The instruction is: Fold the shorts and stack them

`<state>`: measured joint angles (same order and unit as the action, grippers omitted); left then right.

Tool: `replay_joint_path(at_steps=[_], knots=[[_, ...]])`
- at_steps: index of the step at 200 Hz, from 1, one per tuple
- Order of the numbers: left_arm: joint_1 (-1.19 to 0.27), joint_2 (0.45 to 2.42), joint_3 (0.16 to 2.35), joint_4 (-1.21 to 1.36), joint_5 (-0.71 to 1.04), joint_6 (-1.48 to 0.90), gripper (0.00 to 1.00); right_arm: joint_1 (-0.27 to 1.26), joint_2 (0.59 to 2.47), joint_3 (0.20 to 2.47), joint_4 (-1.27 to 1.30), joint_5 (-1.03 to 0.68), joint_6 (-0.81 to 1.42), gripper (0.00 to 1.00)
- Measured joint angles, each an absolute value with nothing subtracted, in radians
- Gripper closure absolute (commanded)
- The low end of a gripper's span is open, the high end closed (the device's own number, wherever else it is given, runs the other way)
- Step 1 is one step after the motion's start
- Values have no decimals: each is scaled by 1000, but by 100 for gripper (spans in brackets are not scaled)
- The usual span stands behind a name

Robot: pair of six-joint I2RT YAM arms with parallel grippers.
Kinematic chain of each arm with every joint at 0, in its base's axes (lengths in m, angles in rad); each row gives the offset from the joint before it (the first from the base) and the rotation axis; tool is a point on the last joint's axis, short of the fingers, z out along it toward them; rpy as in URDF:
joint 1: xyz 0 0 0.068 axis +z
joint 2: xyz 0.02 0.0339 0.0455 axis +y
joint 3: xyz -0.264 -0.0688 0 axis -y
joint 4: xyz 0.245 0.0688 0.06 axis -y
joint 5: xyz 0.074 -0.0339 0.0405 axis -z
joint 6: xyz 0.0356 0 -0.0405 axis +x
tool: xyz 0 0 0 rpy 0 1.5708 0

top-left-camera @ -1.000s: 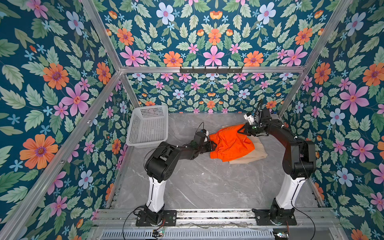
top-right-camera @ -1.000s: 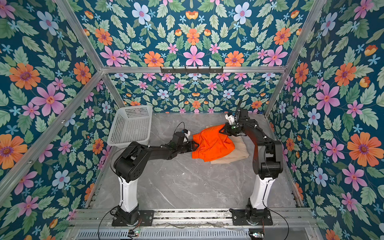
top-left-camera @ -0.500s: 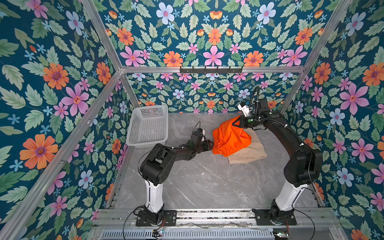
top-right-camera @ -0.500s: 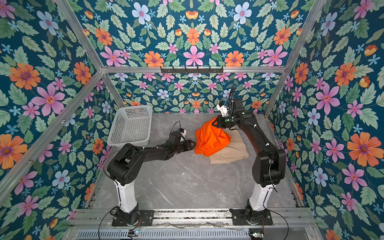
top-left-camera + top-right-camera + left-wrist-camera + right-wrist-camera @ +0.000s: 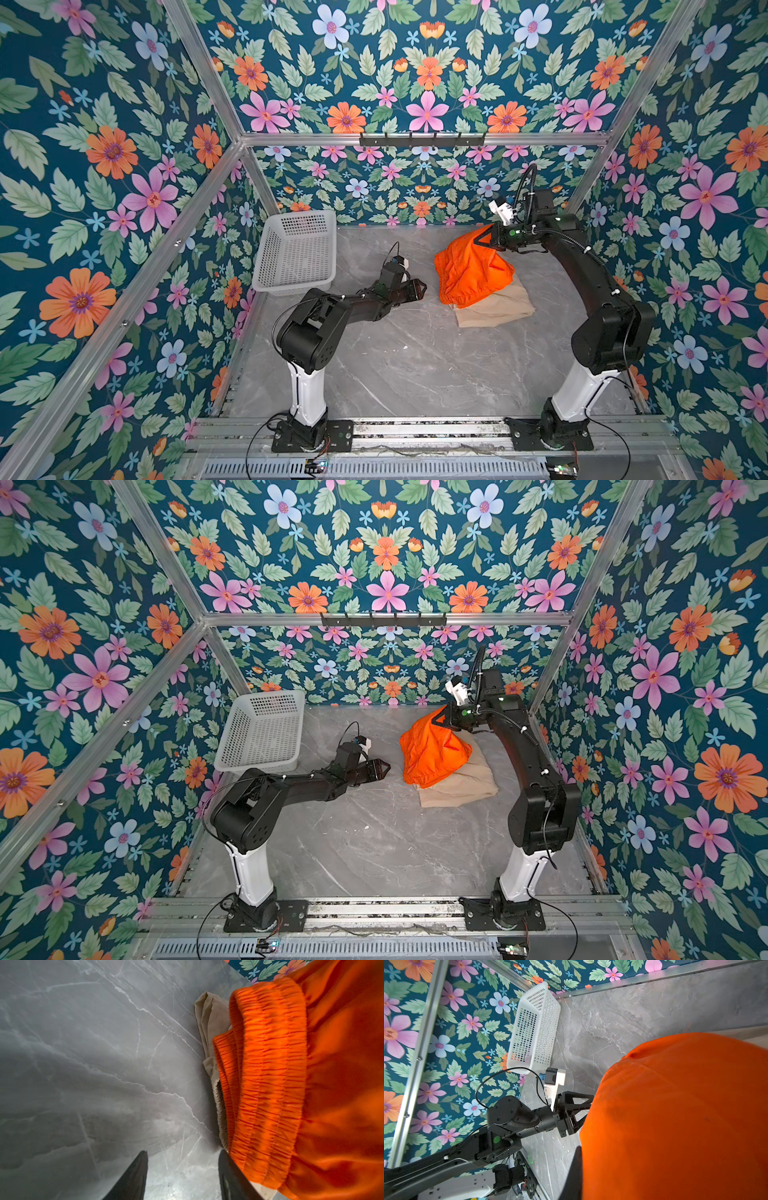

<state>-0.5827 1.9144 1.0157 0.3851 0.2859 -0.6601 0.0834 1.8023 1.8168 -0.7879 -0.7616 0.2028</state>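
Note:
I should move my right gripper down and away from my left gripper, over the beige shorts' bare end, to let go of the orange edge, because the cloth hangs like a tent.
My right gripper (image 5: 482, 240) is shut on the far edge of the bright orange shorts (image 5: 469, 270) and holds it raised. The rest of the cloth hangs down as a tent over the beige shorts (image 5: 498, 309), which lie flat on the table. Both top views show this; the orange shorts (image 5: 432, 750) cover most of the beige shorts (image 5: 461, 787). My left gripper (image 5: 422, 289) is open and low over the table, just left of the pile. In the left wrist view the gathered orange waistband (image 5: 268, 1076) lies beside one finger (image 5: 228, 1176), with nothing between the two fingers.
A white perforated basket (image 5: 295, 253) stands tilted against the back left wall. The grey marble table (image 5: 407, 365) is walled by flowered panels on three sides. The arm bases stand on a rail along the front edge.
My right gripper has lifted the orange shorts' edge up and toward the back wall. The left gripper has stayed about where it was, rising only a little.

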Motion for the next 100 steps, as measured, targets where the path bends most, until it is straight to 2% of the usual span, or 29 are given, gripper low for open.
replay_joint_path(at_steps=[26,62,84,100], knots=[[-583,1915,1016,385,286,-660,44,19,1871,1826,-786,-811,203,95],[-583,1931,1017,385,287,-661,44,-98,2070,1835,-808,-816,203,90],[-583,1936,1024,385,291,-672,44,-160,2187,1866,-821,-776,203,73],[-585,1942,1033,385,297,-672,43,-196,2263,1912,-829,-730,202,54]])
